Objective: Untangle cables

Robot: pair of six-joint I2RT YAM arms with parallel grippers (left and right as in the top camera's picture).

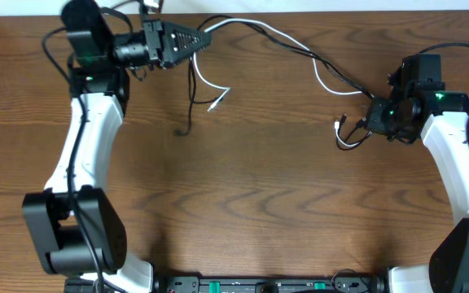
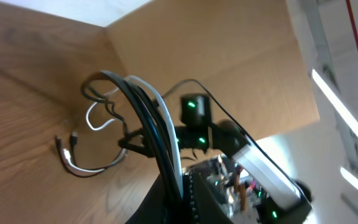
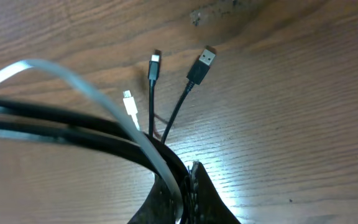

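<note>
All three cords are held up with their ends hanging, so the left gripper will move down and back to let them go on the bare tabletop below.
Two black cables [image 1: 255,29] and the white cable [image 1: 287,41] run together across the back of the table, between my two grippers. My left gripper [image 1: 202,37] is at the back left, shut on all three cords; in its wrist view they pass between the jaws [image 2: 182,186]. Below it dangle a white end [image 1: 218,98] and two black ends [image 1: 187,122]. My right gripper [image 1: 370,118] at the right is shut on the same bundle [image 3: 188,180]. Past its jaws lie a black USB plug [image 3: 204,62], a smaller black plug [image 3: 155,65] and a white plug [image 3: 129,102].
The wooden table [image 1: 251,203] fills the view. The white left arm [image 1: 88,138] stands along the left side and the right arm [image 1: 454,155] along the right. A cardboard wall [image 2: 229,50] rises at the side of the table.
</note>
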